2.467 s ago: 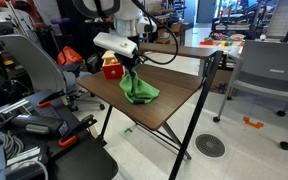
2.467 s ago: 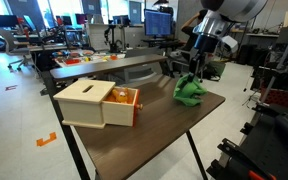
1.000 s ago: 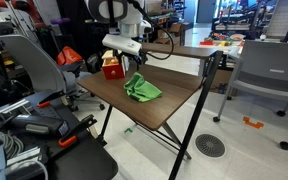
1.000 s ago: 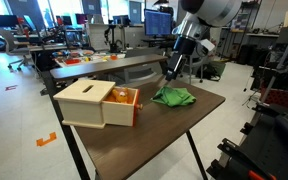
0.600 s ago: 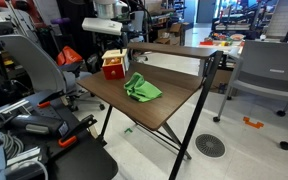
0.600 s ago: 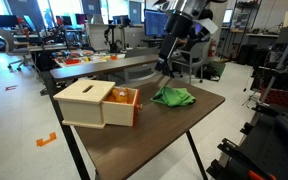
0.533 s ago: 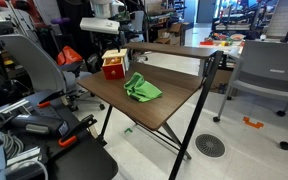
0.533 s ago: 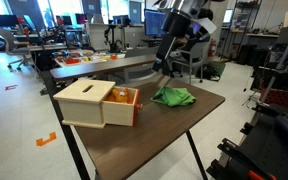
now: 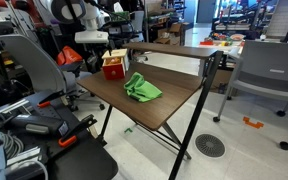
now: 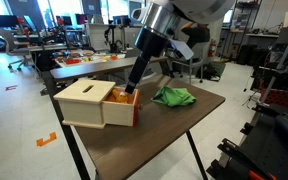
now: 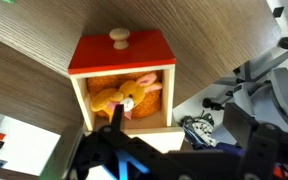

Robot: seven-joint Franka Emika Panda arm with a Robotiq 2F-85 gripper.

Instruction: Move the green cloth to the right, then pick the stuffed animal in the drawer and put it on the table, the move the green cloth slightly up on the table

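The orange stuffed animal (image 10: 127, 97) (image 11: 127, 97) gets my open gripper down in the drawer and onto it next, since it lies between the drawer's sides, below the gripper's fingers.
The green cloth (image 9: 141, 88) (image 10: 174, 96) lies crumpled in the middle of the brown table (image 9: 159, 110) (image 10: 154, 135), apart from the gripper. A wooden box (image 10: 87, 103) holds an open drawer with a red front and knob (image 11: 120, 50) (image 9: 112, 66). The orange stuffed animal (image 11: 127, 97) (image 10: 127, 97) lies inside that drawer. My gripper (image 11: 178, 123) (image 10: 133, 86) (image 9: 96, 42) hangs open just above the drawer. One fingertip (image 11: 115, 116) sits over the toy's edge, and nothing is held.
The box stands at one end of the table, near its edge. A grey chair (image 9: 266, 72) stands to one side and a dark office chair (image 9: 24, 62) to the other. A second desk (image 9: 179, 48) runs behind the table.
The gripper let go of the green cloth, which now lies crumpled. The arm rose and swung away from the cloth to a spot over the open drawer.
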